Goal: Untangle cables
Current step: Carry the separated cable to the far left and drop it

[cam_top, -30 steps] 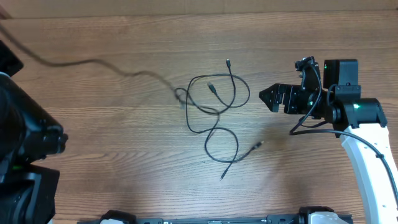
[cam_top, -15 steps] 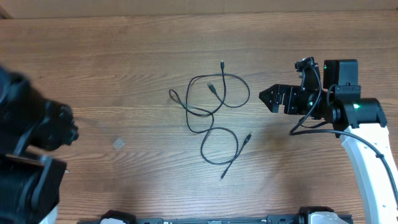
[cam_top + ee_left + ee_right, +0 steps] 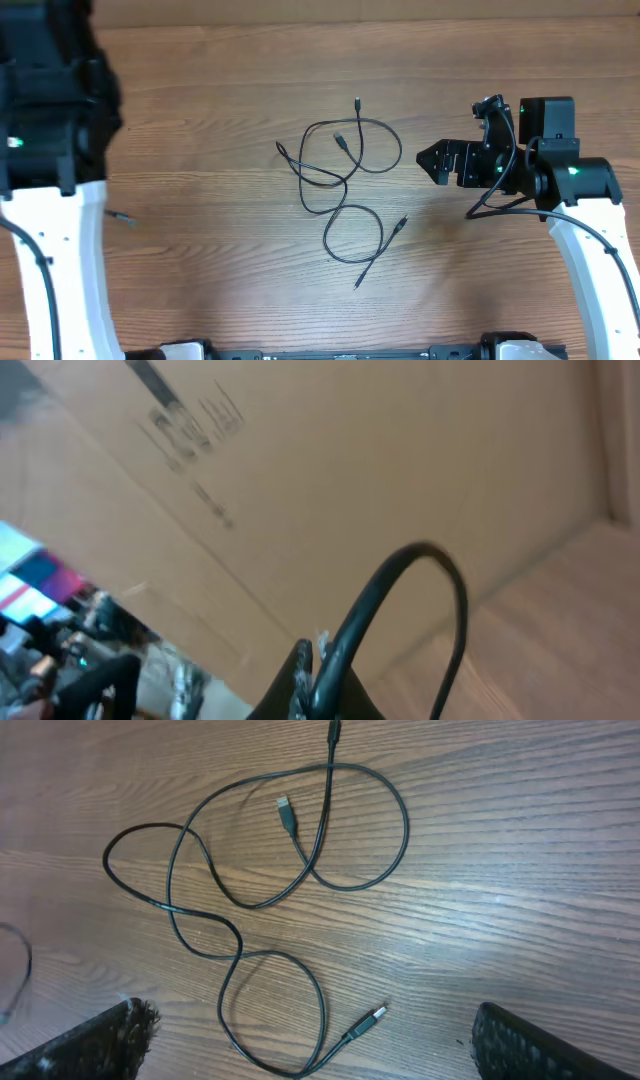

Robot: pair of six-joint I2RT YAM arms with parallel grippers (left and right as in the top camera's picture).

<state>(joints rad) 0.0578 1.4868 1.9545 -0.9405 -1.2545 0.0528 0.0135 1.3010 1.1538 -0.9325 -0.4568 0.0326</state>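
My left gripper should tilt and go down next to release the black cable clear of the loops, because bare tabletop by the loose plug end is below it.
The cables [image 3: 342,185] lie mid-table as thin black cords in loose crossing loops, with plug ends at the far side [image 3: 357,102] and near side [image 3: 400,222]. The right wrist view shows the same loops [image 3: 245,955] and a metal-tipped plug [image 3: 370,1017]. My right gripper [image 3: 437,160] is open and empty just right of the loops, its fingers wide apart [image 3: 315,1055]. My left arm [image 3: 50,110] is raised at the far left. In the left wrist view my left gripper [image 3: 315,675] is shut on a black cable [image 3: 400,575]. A loose plug end [image 3: 122,217] shows on the left.
A cardboard box wall [image 3: 330,470] fills the left wrist view, which looks off the table. The right arm's body [image 3: 565,185] stands at the right. The wooden table [image 3: 230,260] carries only the cords.
My left arm swung to the far left, drawing one cord out of the pile. The remaining loops shifted slightly and settled. The right arm has not moved.
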